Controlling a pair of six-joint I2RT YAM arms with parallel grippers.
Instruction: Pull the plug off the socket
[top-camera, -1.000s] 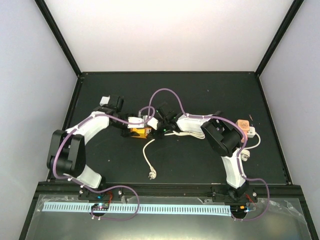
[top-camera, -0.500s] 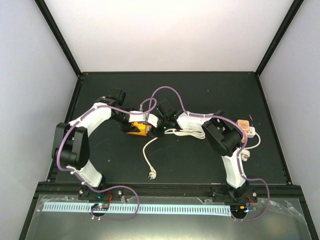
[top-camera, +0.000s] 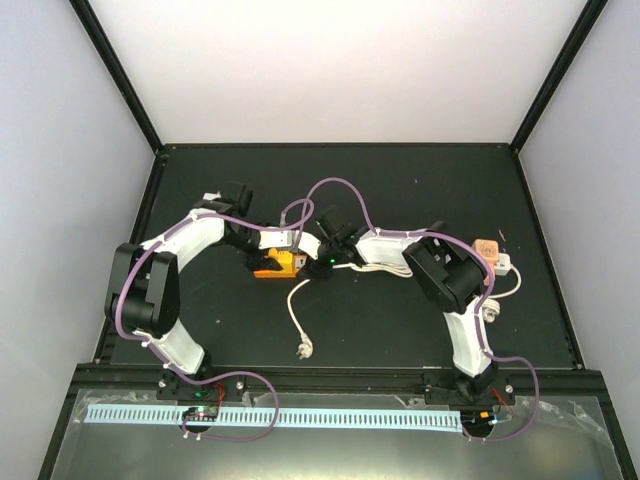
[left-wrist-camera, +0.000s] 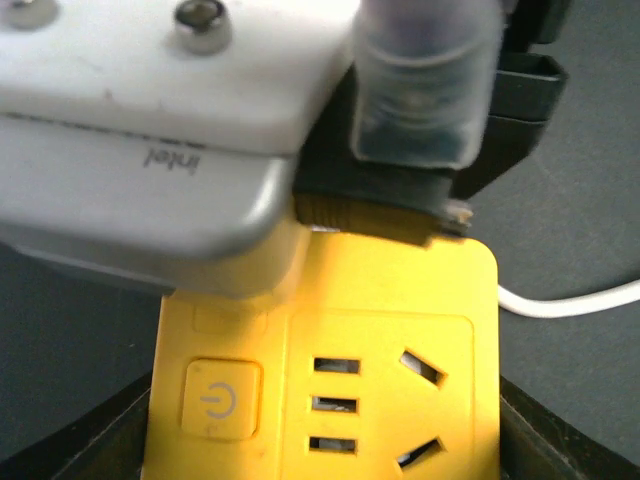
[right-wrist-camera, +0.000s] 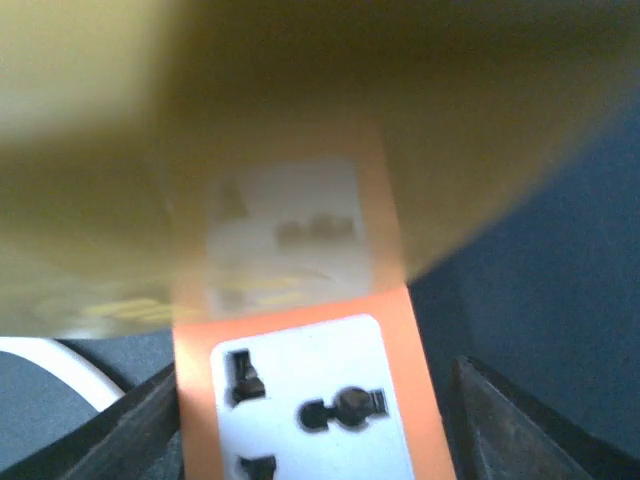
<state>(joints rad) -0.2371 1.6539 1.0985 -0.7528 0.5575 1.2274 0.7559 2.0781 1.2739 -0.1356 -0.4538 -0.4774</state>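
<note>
The left gripper should next lift the yellow cube (top-camera: 275, 267) off the orange outlet, carry it outward, lower it and release it there, since bare tabletop lies outward of the left gripper.
A yellow socket cube (top-camera: 275, 267) sits mid-table. My left gripper (top-camera: 270, 252) is shut on it. In the left wrist view its yellow face (left-wrist-camera: 330, 380), with a power button and empty slots, fills the space between my left gripper's (left-wrist-camera: 325, 445) dark fingers (left-wrist-camera: 560, 430). My right gripper (top-camera: 320, 257) is at the right end of an orange power strip. In the right wrist view its jaws are shut on the orange power strip with a white outlet (right-wrist-camera: 310, 400). A white plug (top-camera: 303, 348) on a cord lies loose in front.
A coil of white cable (top-camera: 378, 266) lies under the right forearm. A wood-coloured block (top-camera: 487, 247), a white adapter (top-camera: 504, 264) and a round white plug (top-camera: 490, 310) sit at the right. The right wrist camera housing (left-wrist-camera: 150, 130) hangs close above the cube.
The left arm shifted slightly and the cube stayed about where it was. The right gripper stayed at the orange power strip's right end. The loose plug has not moved.
</note>
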